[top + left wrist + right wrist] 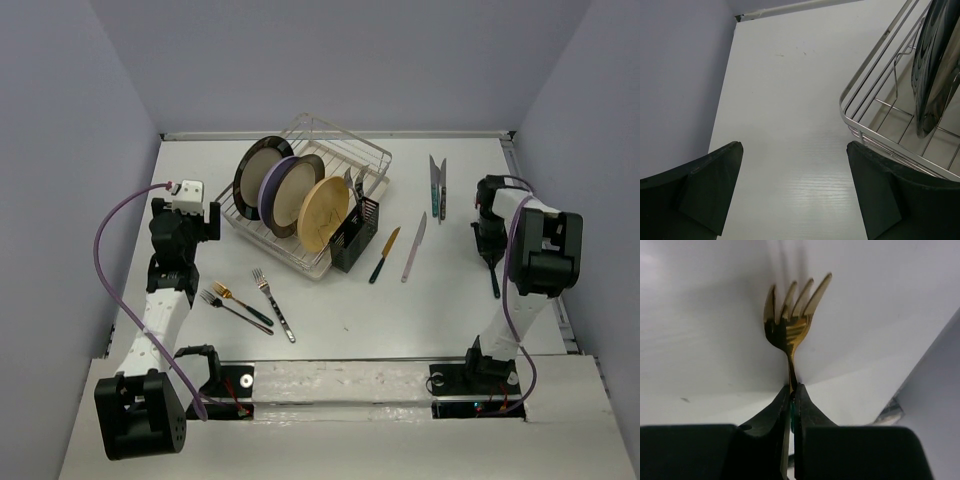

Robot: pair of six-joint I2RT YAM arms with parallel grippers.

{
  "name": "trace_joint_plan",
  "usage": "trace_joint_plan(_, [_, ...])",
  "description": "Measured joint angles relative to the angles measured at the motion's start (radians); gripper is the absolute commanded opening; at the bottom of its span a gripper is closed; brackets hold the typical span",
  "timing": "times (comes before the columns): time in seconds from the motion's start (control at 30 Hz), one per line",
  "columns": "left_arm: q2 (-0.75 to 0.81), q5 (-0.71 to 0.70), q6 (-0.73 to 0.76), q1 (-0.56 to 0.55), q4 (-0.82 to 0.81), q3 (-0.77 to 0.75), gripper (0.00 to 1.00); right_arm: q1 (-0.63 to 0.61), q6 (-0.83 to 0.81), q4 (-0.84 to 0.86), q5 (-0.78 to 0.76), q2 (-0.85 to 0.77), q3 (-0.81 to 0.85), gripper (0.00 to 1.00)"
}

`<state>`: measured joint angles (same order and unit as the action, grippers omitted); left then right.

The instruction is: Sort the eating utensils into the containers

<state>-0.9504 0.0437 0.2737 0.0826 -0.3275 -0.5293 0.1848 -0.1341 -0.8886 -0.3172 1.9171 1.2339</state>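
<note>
The right gripper moves up and left in the top view next, then down over the holder's far end (368, 208) to release, since utensils already stand there.
My right gripper (489, 236) is shut on a gold fork (790, 325) with a green handle, its tines pointing away over the white table; the dark handle (494, 280) trails toward the near edge. My left gripper (207, 222) is open and empty beside the rack's left end, and its dark fingers (705, 185) frame bare table. The black cutlery holder (355, 238) stands at the rack's right end with a few utensils (352, 184) upright in it. Three forks (272, 300) lie at front left. A green-handled knife (384, 255), a silver knife (414, 247) and two more knives (437, 185) lie right of the holder.
The silver wire dish rack (335, 148) holds four upright plates (292, 190); its rim (865, 80) shows at the right of the left wrist view, close to my left gripper. Grey walls close in on both sides and the back.
</note>
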Motion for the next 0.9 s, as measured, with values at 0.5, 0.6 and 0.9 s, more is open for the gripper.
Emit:
trace_joint_plan(0.5, [0.049,-0.057,0.036,0.004,-0.017,0.032,0.99,-0.122,0.019,0.482,0.294,-0.085,0.024,0.0])
trace_joint_plan(0.6, [0.065,-0.06,0.04,0.004,-0.018,0.032,0.99,-0.131,0.031,0.565,0.343,-0.158,-0.006,0.0])
trace_joint_plan(0.9, [0.096,-0.079,0.052,0.004,0.005,0.032,0.99,-0.142,0.069,0.798,0.445,-0.38,-0.06,0.0])
